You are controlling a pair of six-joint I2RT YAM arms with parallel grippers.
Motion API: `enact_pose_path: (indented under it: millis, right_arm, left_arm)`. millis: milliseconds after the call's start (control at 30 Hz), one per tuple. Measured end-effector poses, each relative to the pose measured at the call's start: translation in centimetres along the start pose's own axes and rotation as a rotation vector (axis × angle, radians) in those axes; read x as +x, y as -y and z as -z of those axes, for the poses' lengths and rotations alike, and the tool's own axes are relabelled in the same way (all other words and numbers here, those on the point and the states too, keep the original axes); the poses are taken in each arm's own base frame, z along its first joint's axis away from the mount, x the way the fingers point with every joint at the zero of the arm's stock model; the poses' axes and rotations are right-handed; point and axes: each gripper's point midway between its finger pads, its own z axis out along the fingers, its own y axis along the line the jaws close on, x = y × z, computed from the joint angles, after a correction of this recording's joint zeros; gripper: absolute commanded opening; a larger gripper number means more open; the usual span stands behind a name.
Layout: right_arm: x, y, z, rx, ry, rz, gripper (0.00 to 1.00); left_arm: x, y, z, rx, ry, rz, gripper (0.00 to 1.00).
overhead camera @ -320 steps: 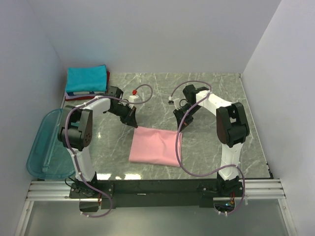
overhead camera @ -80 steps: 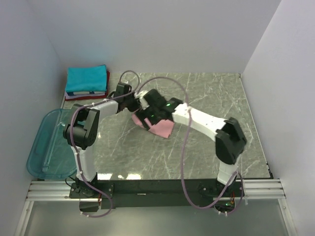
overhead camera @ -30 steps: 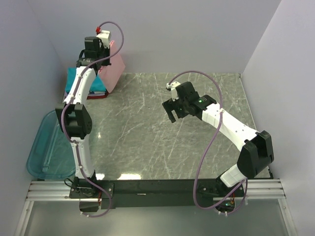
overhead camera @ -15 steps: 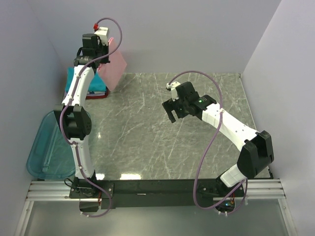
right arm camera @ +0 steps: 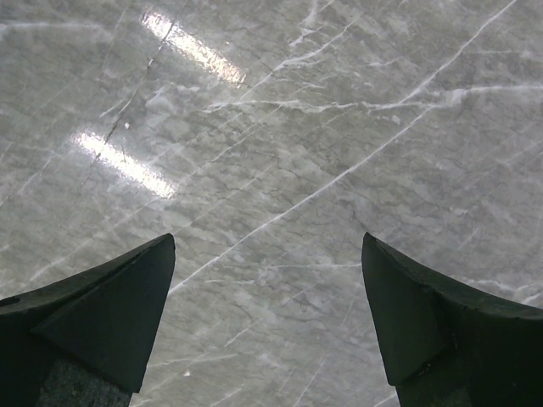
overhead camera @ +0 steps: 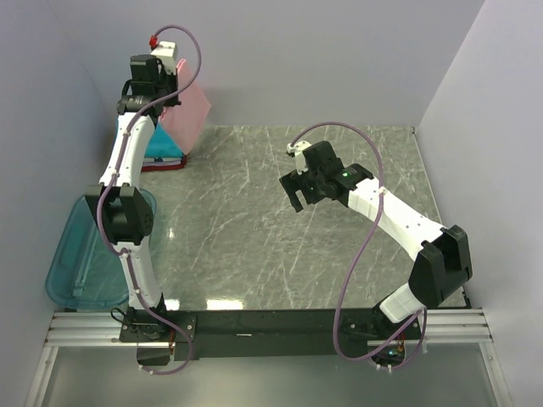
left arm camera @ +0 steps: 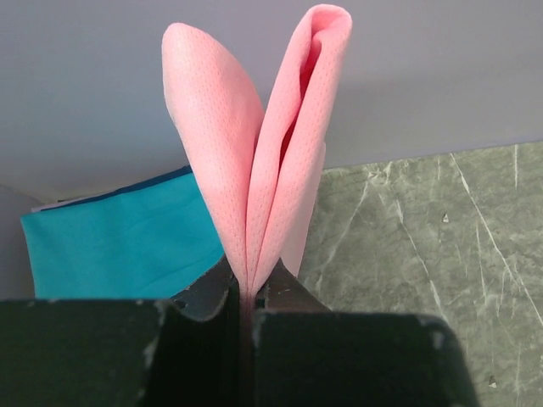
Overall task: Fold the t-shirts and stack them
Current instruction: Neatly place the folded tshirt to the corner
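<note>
Next, my left gripper moves down and to the left in the top view over the teal t-shirt and lets go, since the pink t-shirt hangs past the stack's edge.
The folded light pink t-shirt hangs in the air at the back left, pinched in my left gripper, which is shut on its edge. In the left wrist view the pink t-shirt rises from between the closed fingertips as two folded lobes. Below it lies the stack with the teal t-shirt on top; from above only a teal and red corner shows past my arm. My right gripper hovers open over the middle of the marble table, nothing between its fingers.
A translucent blue plastic bin sits on the table's front left corner. The grey back wall stands close behind the stack. The left wall is right next to my raised left arm.
My left arm has carried the pink t-shirt up off the table and to the back left, over the stack. The right arm has risen and its gripper has opened.
</note>
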Motion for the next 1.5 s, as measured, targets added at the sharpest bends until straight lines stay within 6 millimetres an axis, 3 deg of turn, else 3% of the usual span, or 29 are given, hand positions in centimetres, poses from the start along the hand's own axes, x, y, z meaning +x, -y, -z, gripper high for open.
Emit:
enact_pose_path:
  millis: [400,767,967,1500]
  right_arm:
    - [0.2,0.1,0.0,0.004,-0.007,0.0,0.97]
    - [0.3,0.1,0.0,0.003,-0.011,0.0,0.97]
    - [0.3,0.0,0.0,0.003,-0.012,0.0,0.98]
    - [0.9,-0.1,-0.5,-0.001,-0.043,-0.002,0.98]
  left_arm:
    - [0.3,-1.9,0.1,-0.035,-0.003,0.007,0.0]
    - [2.3,-8.5,0.0,-0.122,-0.04,0.026,0.0]
    - [4.8,-10.7,-1.5,-0.13,-0.085,0.022,0.0]
    - [8.2,-16.2,-3.5,-0.13,-0.123,-0.022,0.0]
